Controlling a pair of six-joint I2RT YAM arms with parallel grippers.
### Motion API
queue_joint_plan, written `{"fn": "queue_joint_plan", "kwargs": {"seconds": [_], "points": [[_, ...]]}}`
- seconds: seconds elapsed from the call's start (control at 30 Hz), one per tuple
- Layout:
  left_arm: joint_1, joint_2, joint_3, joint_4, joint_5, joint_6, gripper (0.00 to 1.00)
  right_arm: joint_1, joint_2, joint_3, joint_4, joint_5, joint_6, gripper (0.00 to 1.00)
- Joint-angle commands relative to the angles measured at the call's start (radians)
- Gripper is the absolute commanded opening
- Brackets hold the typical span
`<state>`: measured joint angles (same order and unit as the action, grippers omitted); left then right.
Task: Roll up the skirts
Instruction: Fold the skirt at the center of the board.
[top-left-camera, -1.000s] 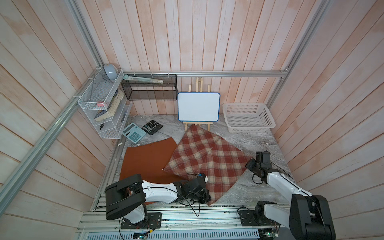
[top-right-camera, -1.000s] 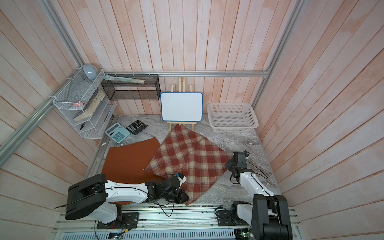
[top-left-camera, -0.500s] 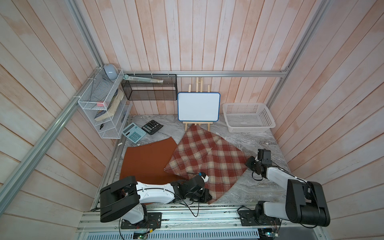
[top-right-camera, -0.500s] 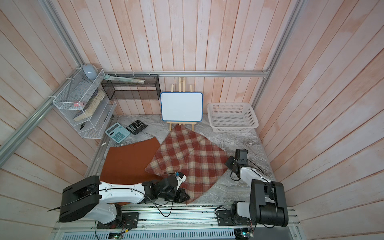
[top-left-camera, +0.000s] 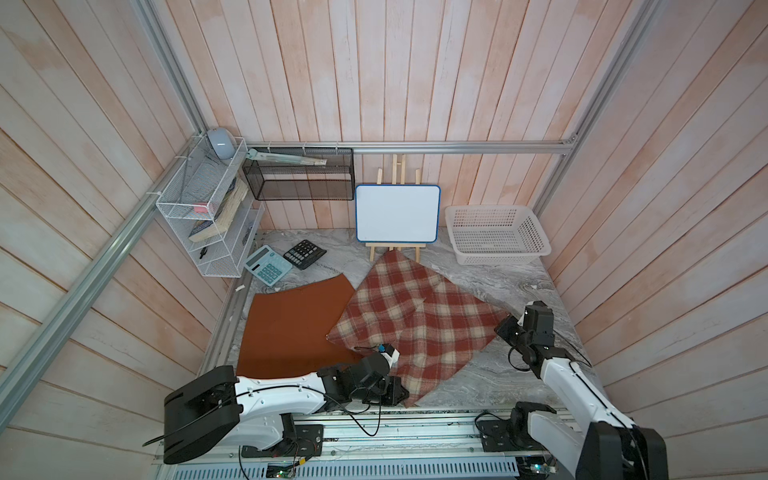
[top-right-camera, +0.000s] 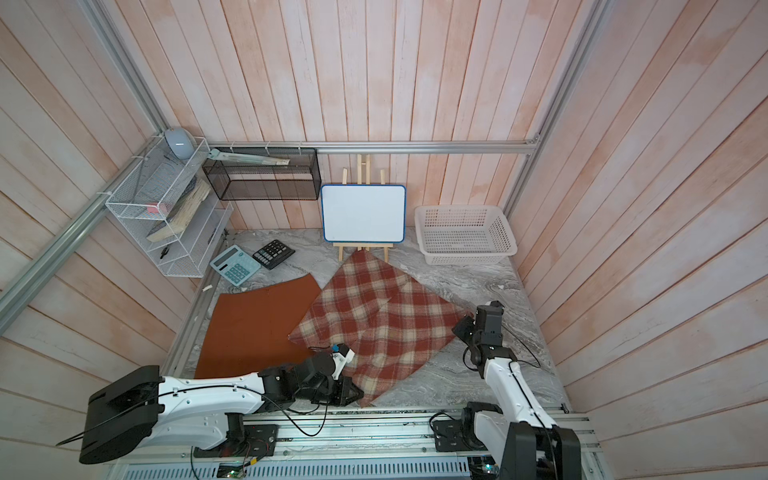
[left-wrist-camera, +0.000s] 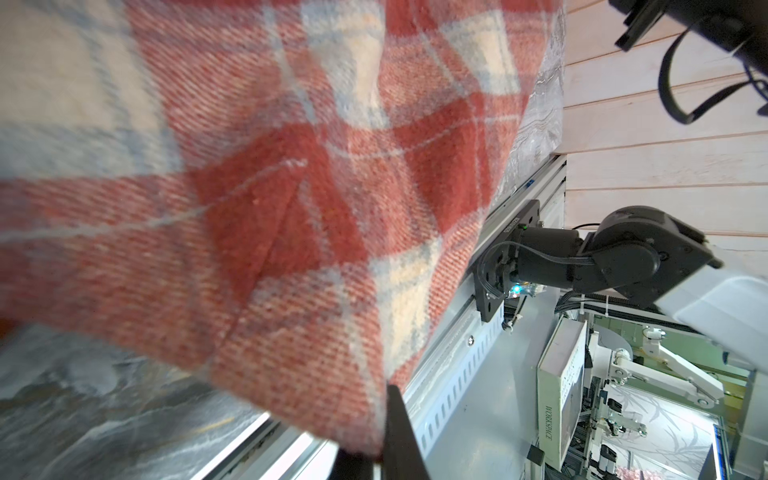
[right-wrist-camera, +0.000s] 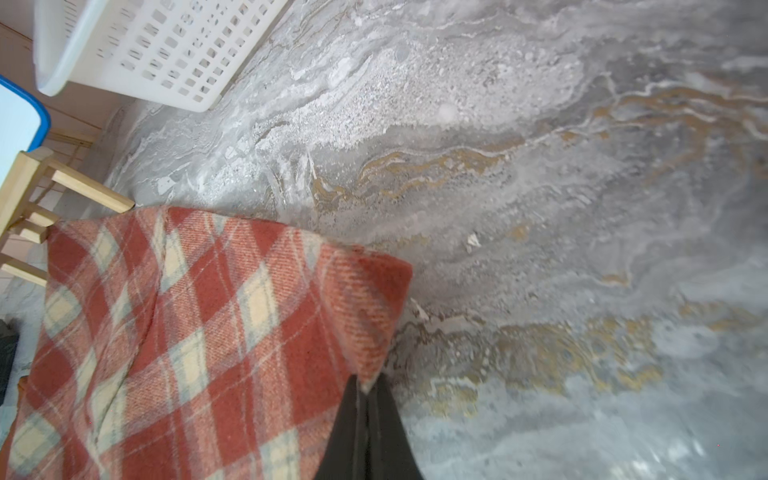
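Observation:
The plaid skirt lies spread open, so my right gripper next needs to bring the pinched corner of the plaid skirt (top-left-camera: 415, 320) outward to the skirt's far tip by the whiteboard (top-left-camera: 392, 257) and let it go.
The plaid skirt (top-left-camera: 415, 320) (top-right-camera: 374, 316) lies spread in the middle of the marble table, overlapping the plain orange skirt (top-left-camera: 291, 328) (top-right-camera: 257, 328) on its left. My left gripper (top-left-camera: 401, 397) (top-right-camera: 353, 395) is shut on the plaid skirt's near corner by the front rail. In the left wrist view the cloth (left-wrist-camera: 291, 208) hangs from the gripper (left-wrist-camera: 374, 453). My right gripper (top-left-camera: 505, 326) (top-right-camera: 459, 326) is shut on the plaid skirt's right corner. The right wrist view shows that corner (right-wrist-camera: 365, 299) pinched and lifted between the closed fingers of the gripper (right-wrist-camera: 365, 388).
A white lattice basket (top-left-camera: 498, 258) stands at the back right, with a whiteboard on an easel (top-left-camera: 397, 214) just behind the plaid skirt's far tip. Two calculators (top-left-camera: 268, 264) (top-left-camera: 304, 254) lie at the back left under a wire shelf (top-left-camera: 208, 224).
My right gripper has shut on the plaid skirt's right corner; it stood open a second ago. The left gripper has also just shut on the near corner.

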<state>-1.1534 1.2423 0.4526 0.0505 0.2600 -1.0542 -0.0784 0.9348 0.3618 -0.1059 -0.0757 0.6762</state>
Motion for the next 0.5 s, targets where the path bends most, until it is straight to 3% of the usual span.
{"fn": "queue_joint_plan", "kwargs": {"seconds": [0.0, 0.2, 0.37, 0.47], "points": [[0.012, -0.061, 0.005, -0.114, -0.002, 0.047, 0.00, 0.014, -0.144, -0.017, -0.120, 0.053, 0.081, 0.00], [0.024, -0.251, -0.019, -0.255, 0.040, 0.022, 0.00, 0.069, -0.263, 0.063, -0.260, 0.063, 0.092, 0.00], [0.008, -0.453, -0.087, -0.299, 0.061, -0.081, 0.00, 0.205, -0.215, 0.141, -0.296, 0.136, 0.077, 0.00], [0.007, -0.516, -0.066, -0.359, 0.012, -0.082, 0.00, 0.284, -0.153, 0.195, -0.268, 0.170, 0.067, 0.00]]}}
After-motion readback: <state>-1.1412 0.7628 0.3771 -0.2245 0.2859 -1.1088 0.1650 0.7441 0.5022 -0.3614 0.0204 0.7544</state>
